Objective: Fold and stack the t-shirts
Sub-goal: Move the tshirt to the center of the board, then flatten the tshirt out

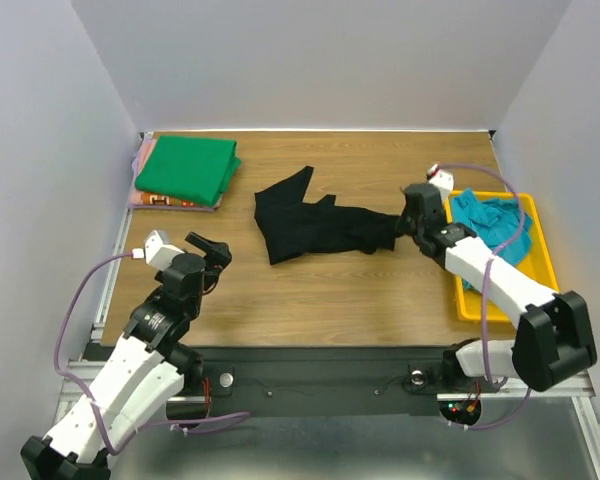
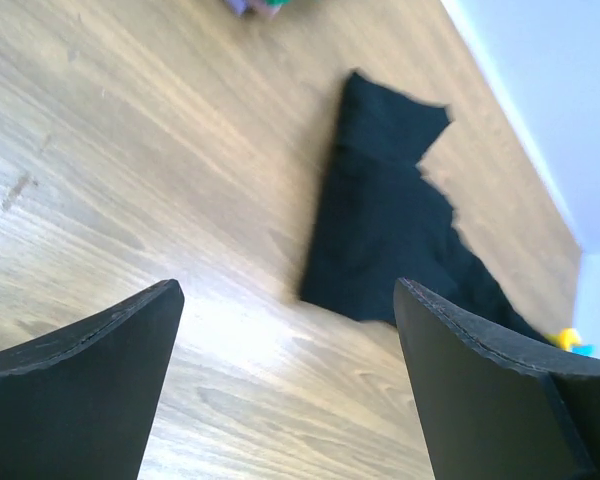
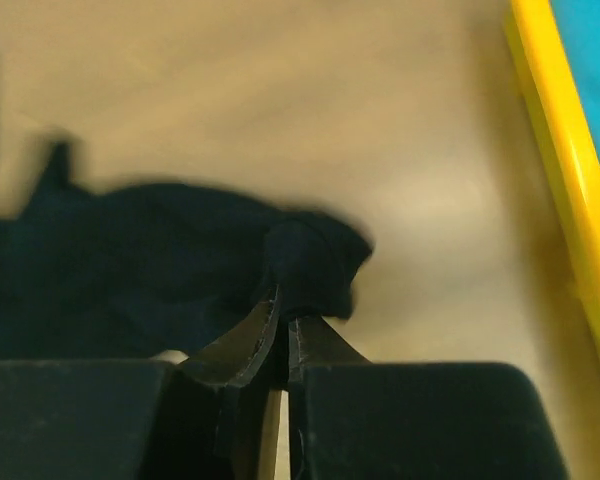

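Observation:
My left gripper comes down and across onto the black t-shirt's near corner next. The corner juts out free below it and to its right in the top view.
The black t-shirt lies crumpled and stretched out across the middle of the wooden table. My right gripper is shut on its right end; in the right wrist view a bunch of black cloth is pinched between the tips of that gripper. My left gripper hovers open to the left of the shirt with nothing in it, and in the left wrist view this gripper faces the black cloth. A folded bright green t-shirt rests on a folded orange-pink one at the back left. The teal-blue t-shirt lies bunched in the tray.
The yellow plastic tray stands at the right edge of the table, beside and under my right arm; its rim shows in the right wrist view. White walls close in the table on three sides.

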